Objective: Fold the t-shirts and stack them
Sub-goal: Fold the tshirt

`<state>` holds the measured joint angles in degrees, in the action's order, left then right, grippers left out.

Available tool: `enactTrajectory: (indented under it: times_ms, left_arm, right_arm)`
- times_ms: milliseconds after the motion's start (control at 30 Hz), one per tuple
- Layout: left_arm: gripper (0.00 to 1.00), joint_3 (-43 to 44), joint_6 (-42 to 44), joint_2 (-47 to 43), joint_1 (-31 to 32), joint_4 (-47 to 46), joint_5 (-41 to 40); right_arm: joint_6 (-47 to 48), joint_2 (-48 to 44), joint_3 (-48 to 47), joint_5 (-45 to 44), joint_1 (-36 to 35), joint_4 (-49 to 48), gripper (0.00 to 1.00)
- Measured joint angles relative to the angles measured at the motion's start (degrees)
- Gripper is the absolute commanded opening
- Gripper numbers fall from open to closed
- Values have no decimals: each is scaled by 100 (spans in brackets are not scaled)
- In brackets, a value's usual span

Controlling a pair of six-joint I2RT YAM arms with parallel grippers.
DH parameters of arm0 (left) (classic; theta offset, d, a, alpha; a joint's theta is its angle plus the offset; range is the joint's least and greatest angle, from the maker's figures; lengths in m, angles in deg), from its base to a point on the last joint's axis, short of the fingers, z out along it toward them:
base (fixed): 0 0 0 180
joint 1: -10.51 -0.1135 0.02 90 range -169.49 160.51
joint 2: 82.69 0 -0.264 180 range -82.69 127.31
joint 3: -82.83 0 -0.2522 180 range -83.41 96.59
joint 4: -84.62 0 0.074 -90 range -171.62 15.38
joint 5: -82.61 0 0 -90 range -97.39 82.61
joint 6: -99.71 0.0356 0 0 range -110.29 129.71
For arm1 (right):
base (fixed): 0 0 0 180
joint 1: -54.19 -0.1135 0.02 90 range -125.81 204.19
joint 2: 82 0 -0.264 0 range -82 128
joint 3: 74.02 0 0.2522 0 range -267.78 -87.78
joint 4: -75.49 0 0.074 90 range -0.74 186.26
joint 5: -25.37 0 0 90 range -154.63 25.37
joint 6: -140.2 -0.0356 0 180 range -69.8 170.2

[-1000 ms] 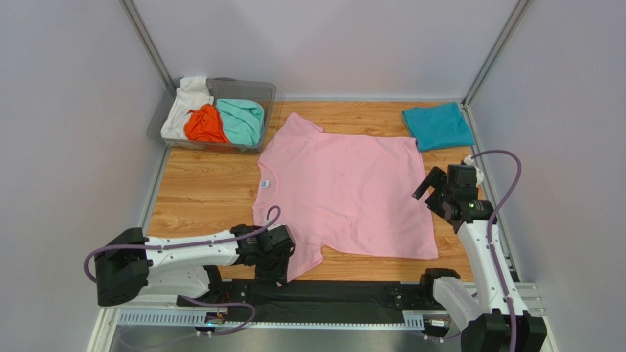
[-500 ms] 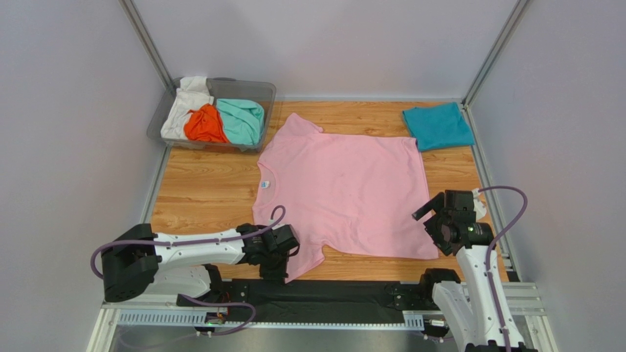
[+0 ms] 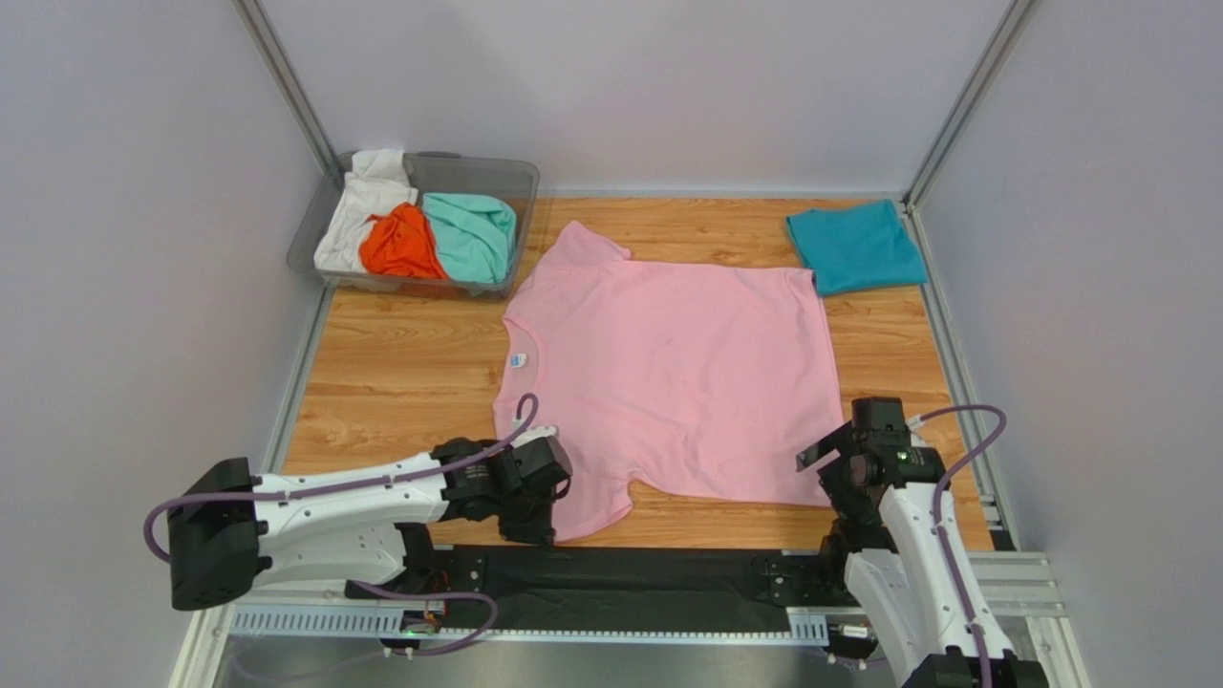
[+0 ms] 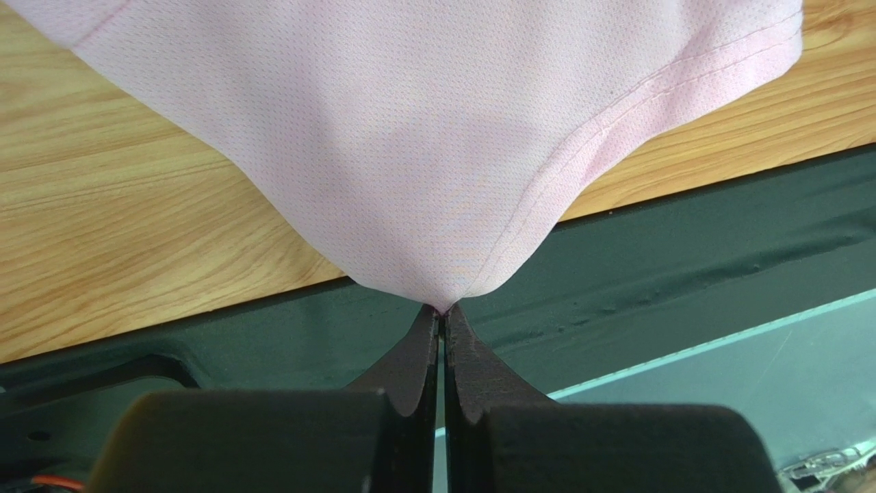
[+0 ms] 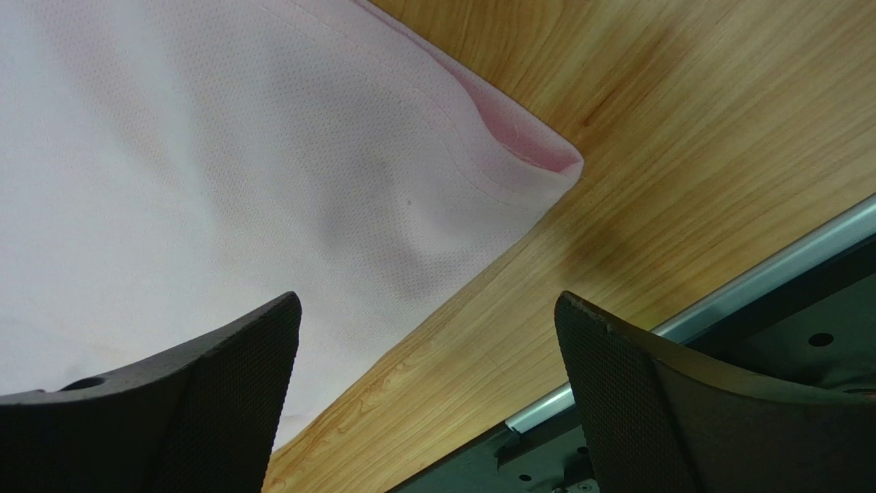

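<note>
My right gripper moves slightly toward the near hem corner next, to close on the shirt's edge (image 3: 820,502) (image 5: 506,228) there.
A light pink t-shirt (image 3: 675,380) lies spread flat on the wooden table, its blue neck label (image 3: 520,359) on the left. My left gripper (image 3: 551,505) is at the near sleeve and shut on that sleeve's tip, which the left wrist view shows pinched between the fingertips (image 4: 442,311) over the table's dark front edge. My right gripper (image 3: 828,467) stands open by the shirt's near right hem corner (image 5: 550,162), nothing between its fingers (image 5: 427,300). A folded teal-blue t-shirt (image 3: 857,247) rests at the back right.
A clear plastic bin (image 3: 520,178) at the back left holds white (image 3: 359,201), orange (image 3: 398,244) and mint-green (image 3: 474,232) tees. Grey walls close in both sides. A black strip and metal rail (image 3: 646,581) run along the near edge.
My left gripper has closed on the pink sleeve tip. The right arm has travelled toward the near edge, along the shirt's right side to its near hem corner, still open.
</note>
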<state>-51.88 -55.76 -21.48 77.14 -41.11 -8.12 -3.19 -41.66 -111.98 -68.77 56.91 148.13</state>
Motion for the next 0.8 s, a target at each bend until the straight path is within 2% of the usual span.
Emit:
enactTrajectory:
  times_ms: [133, 167, 267, 433, 500, 533, 633, 667, 733, 767, 800]
  left_arm:
    - [0, 0, -9, -245, 0, 125, -109]
    - [0, 0, -9, -302, 0, 151, -133]
    - [0, 0, -20, -435, 0, 227, -212]
    - [0, 4, -26, -514, 0, 435, -348]
    - [0, 15, -24, -518, 0, 503, -393]
    - [0, 24, -24, -518, 0, 518, -413]
    - [0, 90, -24, -518, 0, 573, -459]
    - [0, 107, -26, -518, 0, 586, -483]
    - [0, 129, -26, -518, 0, 623, -529]
    - [0, 144, -26, -518, 0, 660, -560]
    - [0, 155, -26, -520, 0, 682, -579]
  right_arm:
    - [-101, 28, 13, -149, 0, -114, 87]
    - [-129, 28, 33, -175, 0, -168, 82]
    - [-221, 28, 195, -181, 0, -358, 76]
    - [-348, -122, 284, -184, 0, -428, 73]
    - [-393, -192, 317, -197, 0, -446, 63]
    - [-424, -221, 343, -203, 0, -474, 51]
    - [-481, -223, 404, -236, 0, -522, 34]
    - [-481, -223, 422, -238, 2, -551, 26]
    - [-483, -186, 448, -245, 0, -601, 18]
    - [-492, -166, 450, -243, 0, -603, 9]
    - [-483, -144, 450, -245, 0, -619, 6]
